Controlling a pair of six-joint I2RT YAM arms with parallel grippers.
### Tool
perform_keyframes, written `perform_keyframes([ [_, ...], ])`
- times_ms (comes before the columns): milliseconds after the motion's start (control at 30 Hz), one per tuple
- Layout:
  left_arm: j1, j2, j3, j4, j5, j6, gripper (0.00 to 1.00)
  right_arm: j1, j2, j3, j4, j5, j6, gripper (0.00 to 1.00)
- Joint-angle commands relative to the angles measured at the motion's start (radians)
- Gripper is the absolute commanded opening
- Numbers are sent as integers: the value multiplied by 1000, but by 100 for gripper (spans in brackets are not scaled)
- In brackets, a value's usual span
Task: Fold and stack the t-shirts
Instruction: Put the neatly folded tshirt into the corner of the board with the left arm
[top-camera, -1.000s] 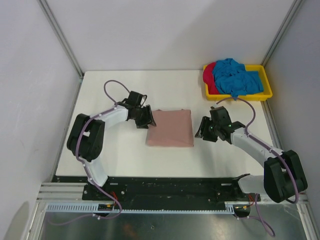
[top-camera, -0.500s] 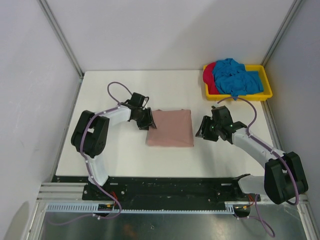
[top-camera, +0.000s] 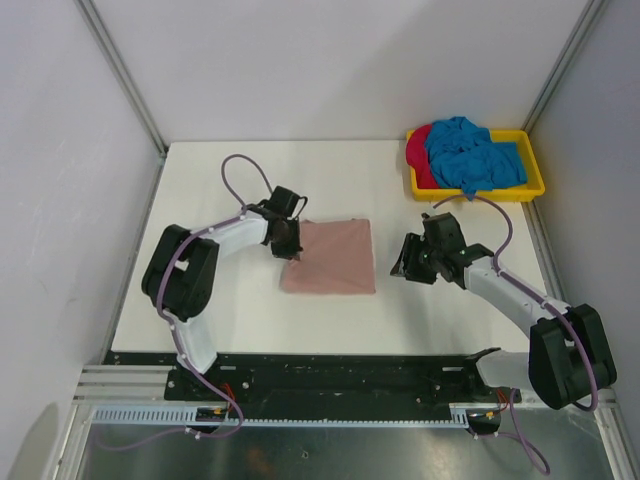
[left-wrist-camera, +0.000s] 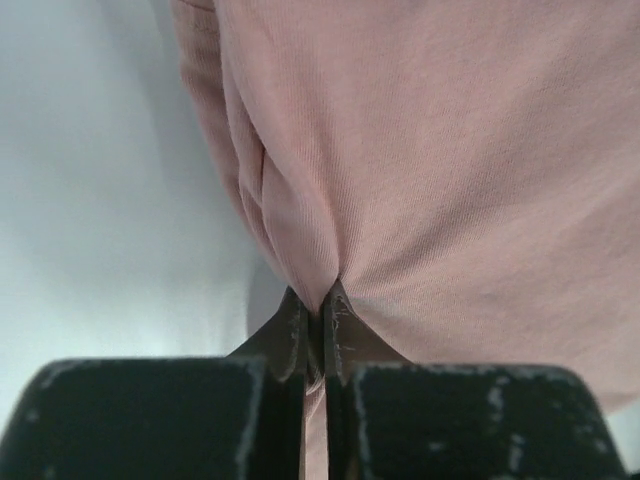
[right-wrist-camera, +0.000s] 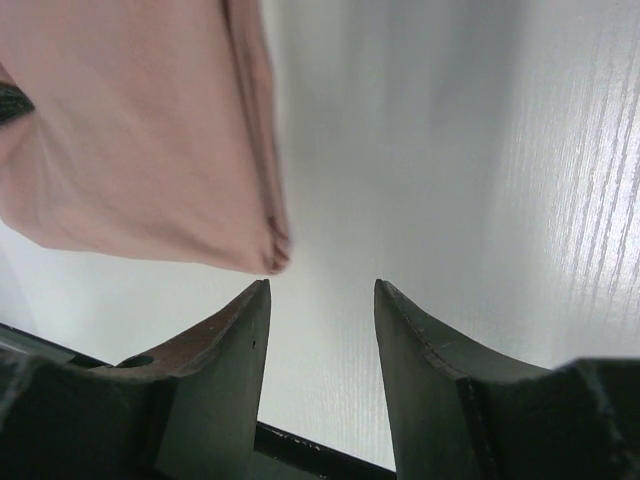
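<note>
The pink t-shirt (top-camera: 330, 258) covers the middle of the table, so next the robot's left gripper needs to drag it to the left in the top view onto the bare table and let it go.
A folded dusty pink t-shirt (top-camera: 330, 258) lies in the middle of the white table. My left gripper (top-camera: 290, 243) is shut on its left edge; in the left wrist view the pink cloth (left-wrist-camera: 440, 150) bunches into a pinch between the closed fingertips (left-wrist-camera: 322, 310). To the shirt's right my right gripper (top-camera: 404, 262) stands open over bare table, and the shirt's near corner (right-wrist-camera: 150, 150) lies just beyond its left fingertip (right-wrist-camera: 250, 320). A bright blue t-shirt (top-camera: 472, 155) is heaped on a red one (top-camera: 418, 152) in the tray.
The yellow tray (top-camera: 535, 185) stands at the table's back right corner. Grey walls and metal posts close in the table on three sides. A black rail with the arm bases runs along the near edge.
My left gripper has closed on the pink t-shirt's left edge and dragged the shirt a little to the left. The right arm has barely moved.
</note>
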Motion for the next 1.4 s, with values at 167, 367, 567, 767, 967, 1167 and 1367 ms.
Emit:
perform_keyframes([
  [167, 94, -137, -61, -180, -370, 286, 0, 24, -42, -27, 1, -27, -28, 50],
  [367, 138, -180, -141, -202, -578, 381, 0, 48, -42, -38, -9, -37, -36, 49],
  [567, 209, -242, -188, -197, -695, 467, 0, 64, -37, -39, -19, -49, -53, 49],
  [767, 292, -339, -209, -149, -697, 626, 0, 67, -26, -39, -19, -64, -65, 49],
  [967, 353, -419, -241, -75, -659, 783, 0, 71, -6, -39, -6, -77, -65, 49],
  [1167, 406, -440, -268, -32, -641, 850, 0, 75, 11, -39, -4, -95, -70, 48],
  [1367, 452, -458, -266, -16, -655, 884, 0, 77, 26, -39, -10, -109, -80, 48],
])
